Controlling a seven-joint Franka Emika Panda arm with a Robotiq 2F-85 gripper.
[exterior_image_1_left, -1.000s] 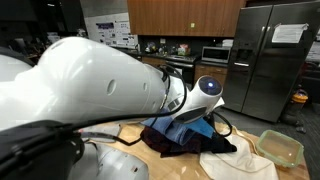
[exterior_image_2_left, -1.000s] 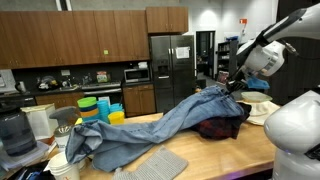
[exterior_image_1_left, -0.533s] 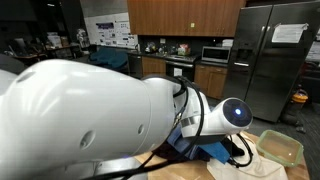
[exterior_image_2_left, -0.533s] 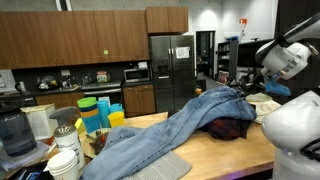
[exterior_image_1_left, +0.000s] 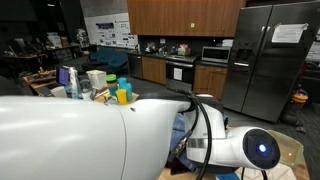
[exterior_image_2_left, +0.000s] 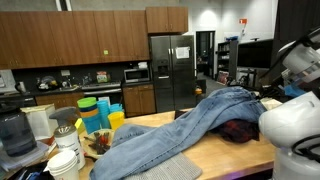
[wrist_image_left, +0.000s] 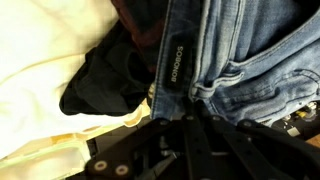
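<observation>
The robot should carry the waistband of the jeans a little way back toward its own base and then open its gripper to let it go, because the waistband is still farther out than the spot where it should be released.
A pair of blue jeans (exterior_image_2_left: 180, 125) lies stretched across the wooden counter (exterior_image_2_left: 225, 157), its far end lifted toward the arm at the right. In the wrist view my gripper (wrist_image_left: 185, 120) is shut on the jeans (wrist_image_left: 240, 50) at the waistband, beside the leather label. A dark garment (wrist_image_left: 100, 85) and a cream cloth (wrist_image_left: 45, 50) lie under the jeans. The dark red garment (exterior_image_2_left: 236, 130) also shows in an exterior view, beneath the jeans. In an exterior view my white arm (exterior_image_1_left: 100, 140) fills the foreground and hides most of the pile; a bit of blue fabric (exterior_image_1_left: 180, 128) shows.
Stacked coloured cups (exterior_image_2_left: 95, 110), white cups (exterior_image_2_left: 66, 160) and a blender (exterior_image_2_left: 12, 132) stand at one end of the counter. A grey mat (exterior_image_2_left: 165, 170) lies at the front edge. A steel fridge (exterior_image_2_left: 170, 70) stands behind, also seen in an exterior view (exterior_image_1_left: 265, 55).
The arm has swung toward the right in an exterior view, pulling the jeans' waistband with it. The jeans have stretched out and slid along the counter. The arm now fills less of an exterior view.
</observation>
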